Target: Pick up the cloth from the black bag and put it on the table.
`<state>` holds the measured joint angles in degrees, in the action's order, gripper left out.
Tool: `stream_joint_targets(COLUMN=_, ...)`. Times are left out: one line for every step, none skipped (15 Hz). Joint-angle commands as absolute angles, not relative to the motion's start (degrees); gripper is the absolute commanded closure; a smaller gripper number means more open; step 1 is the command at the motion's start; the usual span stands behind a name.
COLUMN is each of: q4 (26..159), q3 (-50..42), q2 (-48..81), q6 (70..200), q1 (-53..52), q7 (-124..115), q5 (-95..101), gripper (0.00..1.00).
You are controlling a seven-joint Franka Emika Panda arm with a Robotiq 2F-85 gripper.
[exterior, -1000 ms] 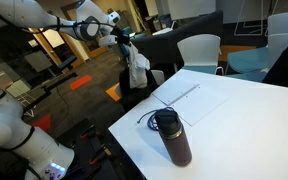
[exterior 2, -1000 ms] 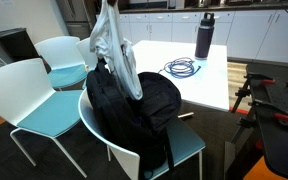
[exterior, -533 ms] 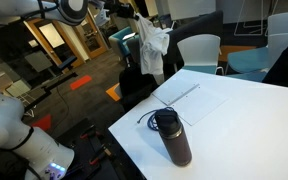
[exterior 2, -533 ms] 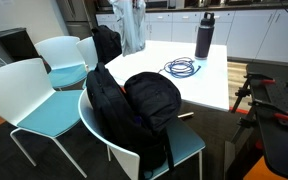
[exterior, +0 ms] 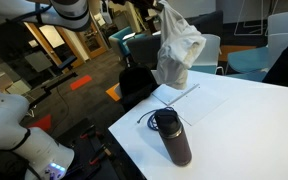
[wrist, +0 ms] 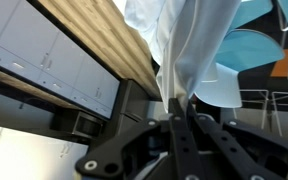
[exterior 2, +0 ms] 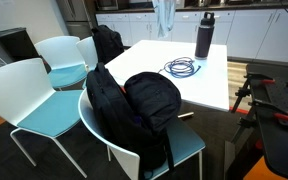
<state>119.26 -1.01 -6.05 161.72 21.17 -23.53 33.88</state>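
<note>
The cloth should next go from the table's far edge toward the dark bottle, where the table is empty. I will move my gripper down a little and carry it there.
A white cloth [exterior: 176,50] hangs from my gripper [exterior: 159,5] high above the white table [exterior: 244,125], over its far edge. In the other exterior view only the cloth's lower end [exterior 2: 164,15] shows at the top, above the table [exterior 2: 154,55]. In the wrist view my gripper [wrist: 180,110] has its jaws pressed together on the cloth [wrist: 184,45], which hangs away from them. The black bag [exterior 2: 134,105] sits on a teal chair [exterior 2: 184,150] in front of the table; it also shows behind the table edge [exterior: 134,85].
On the table lie a dark bottle [exterior: 174,138], also seen in the other exterior view [exterior 2: 204,38], a coiled cable [exterior 2: 184,68] and a sheet of paper [exterior: 199,100]. White-and-teal chairs [exterior 2: 29,100] stand around. A second black bag [exterior 2: 106,45] sits on a chair.
My gripper has carried the cloth up and away from the black bag, across to above the table. The bag has stayed on the chair.
</note>
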Motion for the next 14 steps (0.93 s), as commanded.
stream_joint_targets(q4=119.03, q3=-2.66, q2=-4.12, q6=163.09, q1=25.78, q7=-32.81, q5=42.65, gripper=0.99)
stream_joint_targets(q4=119.15, q3=-3.43, q2=-3.1, q6=164.21, q1=27.01, q7=-35.41, q5=45.01, gripper=0.99)
stream_joint_targets(q4=119.02, q3=-4.0, q2=-2.36, q6=164.52, q1=27.88, q7=-38.12, q5=47.4, gripper=0.99)
stream_joint_targets(q4=119.06, q3=-4.75, q2=-1.35, q6=166.49, q1=28.9, q7=-41.12, q5=50.4, gripper=0.99)
stream_joint_targets(q4=118.84, q3=-5.41, q2=-0.16, q6=168.36, q1=29.72, q7=-44.89, q5=54.09, gripper=0.99)
stream_joint_targets(q4=118.42, q3=-6.01, q2=0.77, q6=169.51, q1=30.34, q7=-48.91, q5=58.07, gripper=0.99)
stream_joint_targets(q4=117.89, q3=-6.69, q2=1.86, q6=171.09, q1=30.81, q7=-53.65, q5=62.74, gripper=0.99)
stream_joint_targets(q4=117.26, q3=-7.35, q2=2.97, q6=172.06, q1=31.03, q7=-58.64, q5=67.34, gripper=0.99)
stream_joint_targets(q4=116.72, q3=-7.85, q2=3.72, q6=172.56, q1=31.02, q7=-63.34, q5=71.56, gripper=0.99)
stream_joint_targets(q4=116.37, q3=-8.22, q2=4.37, q6=172.84, q1=30.76, q7=-67.44, q5=75.27, gripper=0.7)
stream_joint_targets(q4=116.04, q3=-8.35, q2=4.74, q6=172.35, q1=30.52, q7=-71.52, q5=78.74, gripper=0.68)
stream_joint_targets(q4=115.63, q3=-8.31, q2=4.94, q6=171.87, q1=30.24, q7=-75.14, q5=82.1, gripper=0.62)
stream_joint_targets(q4=115.23, q3=-8.14, q2=4.97, q6=171.25, q1=30.05, q7=-78.65, q5=85.4, gripper=0.55)
stream_joint_targets(q4=115.21, q3=-7.9, q2=4.62, q6=170.8, q1=29.79, q7=-81.51, q5=88.07, gripper=0.46)
